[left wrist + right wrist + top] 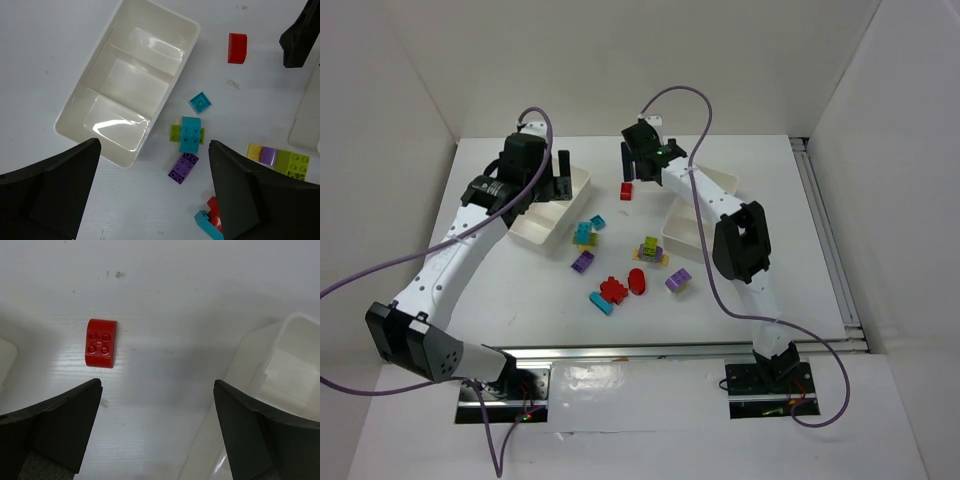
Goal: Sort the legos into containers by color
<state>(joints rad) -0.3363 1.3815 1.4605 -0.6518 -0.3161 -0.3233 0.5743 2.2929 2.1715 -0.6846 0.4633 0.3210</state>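
Note:
The red brick lies to the left in the right wrist view, so the robot's right gripper needs to shift that way next and come down astride the brick's long sides.
Loose legos lie on the table between two white trays. In the top view: a red brick, a cyan and lime cluster, a purple brick, a yellow, purple and lime cluster, a red cluster. My left gripper is open and empty above the left tray. In the left wrist view, the left gripper hangs over that tray's near corner. My right gripper is open and empty; in the right wrist view, the right gripper sits just right of the red brick.
The right tray lies under the right arm's forearm and shows at the right edge of the right wrist view. A purple cluster, a red oval piece and a cyan brick lie nearer the front. White walls enclose the table.

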